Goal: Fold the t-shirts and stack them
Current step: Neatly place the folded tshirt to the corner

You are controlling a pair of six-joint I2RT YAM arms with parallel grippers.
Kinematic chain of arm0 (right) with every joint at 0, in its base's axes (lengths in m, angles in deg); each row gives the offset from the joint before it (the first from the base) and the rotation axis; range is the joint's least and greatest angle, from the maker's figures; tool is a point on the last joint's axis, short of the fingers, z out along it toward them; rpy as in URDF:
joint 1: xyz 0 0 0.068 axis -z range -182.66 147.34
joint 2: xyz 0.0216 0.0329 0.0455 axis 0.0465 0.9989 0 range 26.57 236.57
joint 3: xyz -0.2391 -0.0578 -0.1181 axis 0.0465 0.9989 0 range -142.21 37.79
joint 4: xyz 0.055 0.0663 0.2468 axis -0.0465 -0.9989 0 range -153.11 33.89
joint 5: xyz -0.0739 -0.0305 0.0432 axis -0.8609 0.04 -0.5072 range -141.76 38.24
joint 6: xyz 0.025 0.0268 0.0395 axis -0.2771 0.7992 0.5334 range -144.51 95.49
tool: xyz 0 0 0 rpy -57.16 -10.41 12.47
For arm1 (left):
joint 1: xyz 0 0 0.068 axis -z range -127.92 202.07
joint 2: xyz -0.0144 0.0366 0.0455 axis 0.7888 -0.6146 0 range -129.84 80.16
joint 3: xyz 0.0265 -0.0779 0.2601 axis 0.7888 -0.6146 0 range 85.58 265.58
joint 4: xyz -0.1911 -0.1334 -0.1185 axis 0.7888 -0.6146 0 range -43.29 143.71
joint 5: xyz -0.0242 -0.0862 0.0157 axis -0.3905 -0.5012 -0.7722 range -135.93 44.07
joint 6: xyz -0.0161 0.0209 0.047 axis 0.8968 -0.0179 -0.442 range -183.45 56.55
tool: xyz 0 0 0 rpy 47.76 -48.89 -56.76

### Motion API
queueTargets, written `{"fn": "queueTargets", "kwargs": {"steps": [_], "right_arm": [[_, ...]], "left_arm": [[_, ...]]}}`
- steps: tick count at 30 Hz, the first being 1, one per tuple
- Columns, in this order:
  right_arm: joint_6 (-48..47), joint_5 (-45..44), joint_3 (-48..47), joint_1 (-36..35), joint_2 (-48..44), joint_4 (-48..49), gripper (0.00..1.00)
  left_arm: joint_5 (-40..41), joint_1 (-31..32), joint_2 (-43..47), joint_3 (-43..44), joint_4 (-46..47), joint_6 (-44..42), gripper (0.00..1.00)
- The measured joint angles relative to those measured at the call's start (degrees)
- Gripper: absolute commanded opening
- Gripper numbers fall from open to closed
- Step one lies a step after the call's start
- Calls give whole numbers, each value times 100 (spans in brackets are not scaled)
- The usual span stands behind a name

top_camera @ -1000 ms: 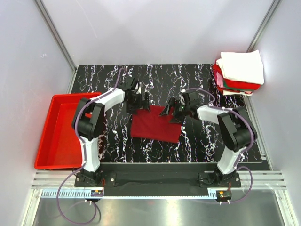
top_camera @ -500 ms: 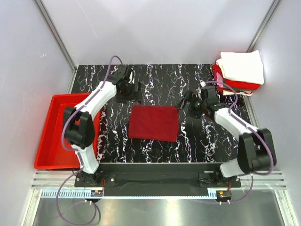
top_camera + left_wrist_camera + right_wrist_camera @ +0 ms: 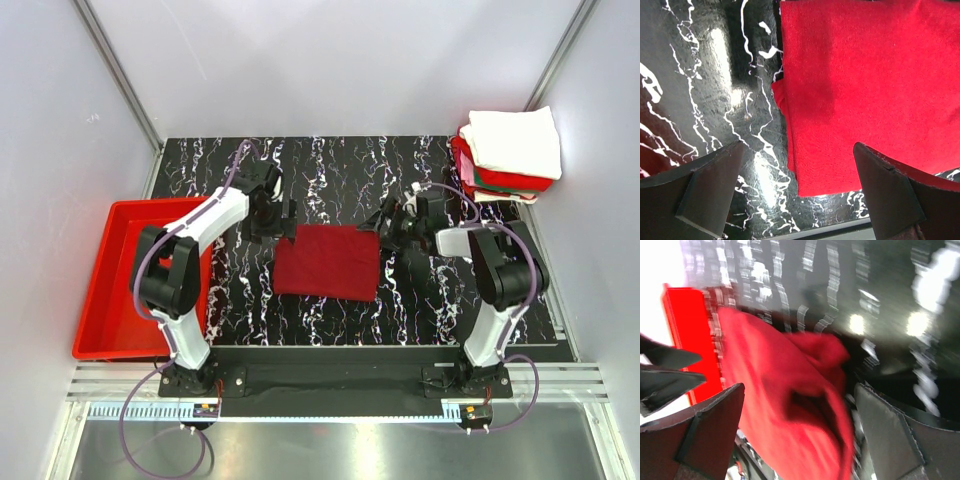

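Note:
Next, my right gripper should advance left in the top view and close on the shirt's raised corner fold (image 3: 371,233) (image 3: 812,382), since the fold stands that way between my fingers.
A dark maroon-red t-shirt (image 3: 328,261) lies folded into a rectangle on the black marbled table. My left gripper (image 3: 274,226) is open at the shirt's far left corner. In the left wrist view its jaws (image 3: 797,200) stand wide over the shirt's (image 3: 875,85) corner and bare table. My right gripper (image 3: 386,224) is open at the far right corner. In the blurred right wrist view its jaws (image 3: 797,435) stand either side of a raised fold of the shirt (image 3: 770,390). A stack of folded t-shirts (image 3: 510,150), white on top with red and green beneath, sits at the far right.
A rigid red plastic tray (image 3: 115,280) lies off the table's left edge; it also shows in the right wrist view (image 3: 685,335). Grey walls close in the back and sides. The table's front edge (image 3: 380,346) runs just below the shirt.
A second ago both grippers were at the shirt's far edge. Half a second ago they had drawn outward and back. Now both are at the shirt's far corners again.

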Motion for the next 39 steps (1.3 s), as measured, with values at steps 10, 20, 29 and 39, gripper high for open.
{"fn": "queueTargets", "kwargs": {"steps": [10, 20, 29, 39], "right_arm": [[684, 341, 35, -581, 769, 1952, 92], [938, 581, 514, -588, 931, 2734, 62], [645, 468, 662, -887, 817, 2194, 0], [-511, -136, -24, -1016, 160, -197, 0]], "left_arm": [[20, 0, -393, -356, 439, 105, 99], [13, 0, -651, -442, 612, 146, 99], [-15, -46, -647, -402, 527, 122, 99], [-107, -63, 879, -385, 125, 31, 99]]}}
